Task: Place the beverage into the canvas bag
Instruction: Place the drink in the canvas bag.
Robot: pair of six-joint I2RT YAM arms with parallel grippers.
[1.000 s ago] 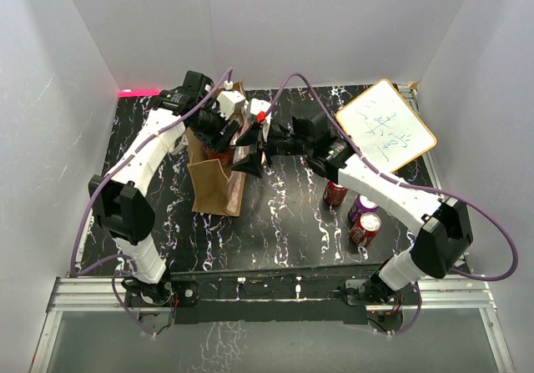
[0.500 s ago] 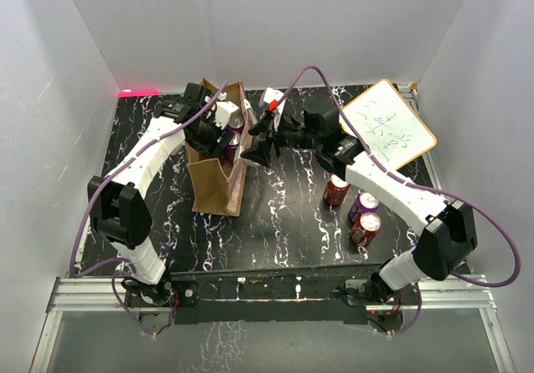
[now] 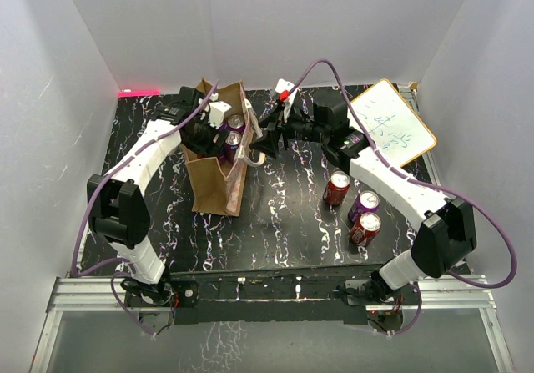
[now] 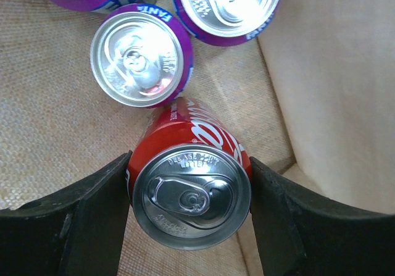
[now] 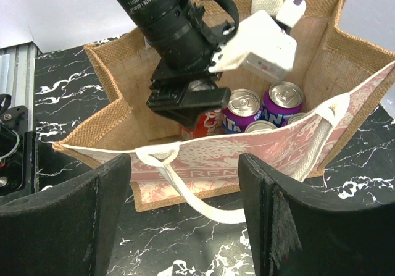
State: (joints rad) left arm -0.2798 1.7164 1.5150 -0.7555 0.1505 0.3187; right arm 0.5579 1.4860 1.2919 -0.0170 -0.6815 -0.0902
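The robot's left gripper needs to go down next beside the purple Fanta cans and let go of the red can (image 4: 191,196), because the open part of the bag's bottom is just below the gripper.
The canvas bag (image 3: 213,185) stands open at the table's left-centre. My left gripper (image 3: 219,135) reaches down into it, shut on a red Coca-Cola can (image 4: 191,196) that sits low near the bag's floor (image 4: 49,134). Purple Fanta cans (image 4: 142,57) stand inside beside the red can. In the right wrist view the red can (image 5: 207,121) shows under the left gripper, with purple cans (image 5: 244,109) to its right. My right gripper (image 3: 260,145) is open just outside the bag's printed side (image 5: 259,158). A cream handle loop (image 5: 203,202) hangs between its fingers, not gripped.
Three more cans stand on the table at right: a red one (image 3: 336,188), a purple one (image 3: 365,204) and another red one (image 3: 365,228). A white writing board (image 3: 385,124) lies at the back right. White walls close in the table.
My left gripper has carried the red can down into the bag. The bag's mouth has spread open. My right gripper has drawn back from the bag's edge and stands open.
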